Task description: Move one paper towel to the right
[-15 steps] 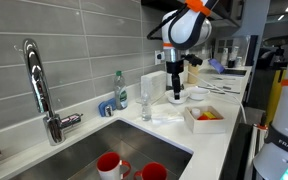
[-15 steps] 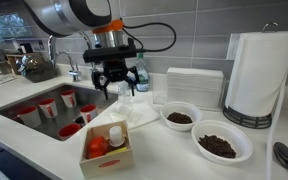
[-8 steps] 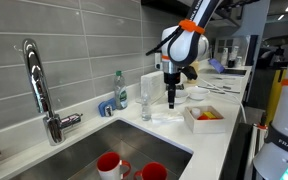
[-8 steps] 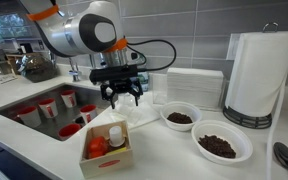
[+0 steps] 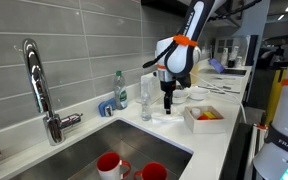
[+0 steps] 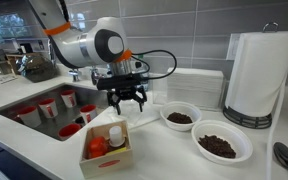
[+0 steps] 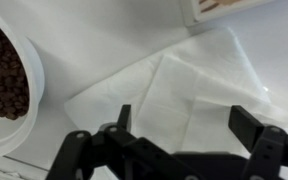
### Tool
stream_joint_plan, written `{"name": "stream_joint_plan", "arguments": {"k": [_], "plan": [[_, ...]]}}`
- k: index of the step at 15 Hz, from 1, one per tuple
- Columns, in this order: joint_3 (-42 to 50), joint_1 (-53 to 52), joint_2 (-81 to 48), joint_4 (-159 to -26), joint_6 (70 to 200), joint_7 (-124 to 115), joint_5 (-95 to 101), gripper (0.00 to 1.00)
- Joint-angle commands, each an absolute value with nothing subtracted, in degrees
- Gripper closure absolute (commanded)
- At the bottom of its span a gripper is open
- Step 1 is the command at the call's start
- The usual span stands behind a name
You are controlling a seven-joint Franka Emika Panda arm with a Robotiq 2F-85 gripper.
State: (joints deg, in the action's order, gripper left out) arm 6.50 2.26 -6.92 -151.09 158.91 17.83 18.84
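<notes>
My gripper lowers onto the top paper towel next and closes its fingers to pinch a fold of the towel, as the towel lies flat below it.
White paper towels lie flat on the counter, overlapping one another. They fill the middle of the wrist view. In an exterior view they lie under the gripper, and they also show in the other one. My gripper is open and empty, pointing straight down just above the towels. It hangs low over the counter in both exterior views. The fingertips do not touch the paper.
A white bowl of brown bits sits next to the towels, also at the wrist view's left edge. A second such bowl, a paper towel roll, a napkin stack, a small food box and the sink surround them.
The gripper has come down from above the counter toward the paper towels and shifted slightly toward the bowls. It stayed open. The towels have not moved.
</notes>
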Motion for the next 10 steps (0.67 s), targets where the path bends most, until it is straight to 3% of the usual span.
{"name": "stream_joint_plan", "arguments": {"k": [1,5,7,10], "plan": [[7.04,2.09,-11.6,-148.04,160.34,13.4,23.0,0.0],[7.34,1.55,-14.27,-146.94,161.58,11.66,23.56,0.0],[7.55,1.41,-15.02,-146.81,162.35,11.27,23.45,0.26],[7.75,1.41,-14.78,-147.19,163.14,11.09,23.26,0.52]]}}
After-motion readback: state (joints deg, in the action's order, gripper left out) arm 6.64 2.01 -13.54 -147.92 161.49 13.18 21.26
